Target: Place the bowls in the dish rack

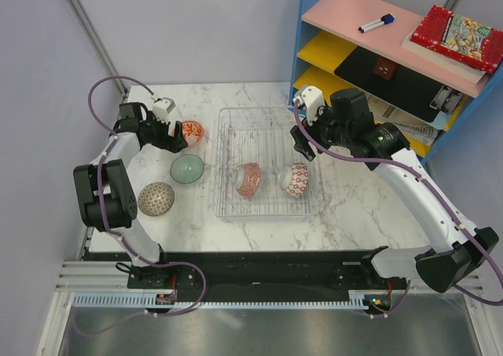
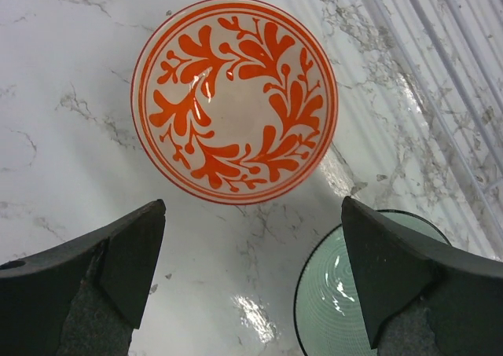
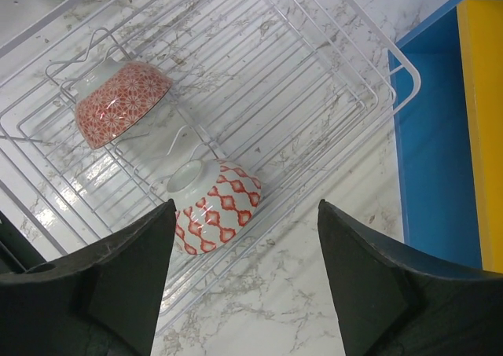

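Observation:
My left gripper is to move outward and down next and close at the orange bowl's rim facing away from the rack (image 2: 146,148), since bare tabletop lies beside it.
The wire dish rack (image 1: 267,120) lies mid-table and holds two bowls on their sides: a red floral one (image 1: 248,180) (image 3: 118,100) and a red diamond-patterned one (image 1: 296,180) (image 3: 216,205). On the table to its left sit an orange leaf-patterned bowl (image 1: 192,132) (image 2: 234,98), a pale green bowl (image 1: 187,168) (image 2: 334,301) and a speckled tan bowl (image 1: 156,199). My left gripper (image 1: 174,136) (image 2: 253,250) is open and empty just short of the orange bowl. My right gripper (image 1: 302,145) (image 3: 245,250) is open and empty above the rack's right edge.
A blue shelf unit (image 1: 377,49) with pink and yellow shelves stands at the back right, close to the right arm; it holds a marker (image 1: 376,23) and a red book (image 1: 460,35). The rack's far half (image 3: 314,73) holds no bowls.

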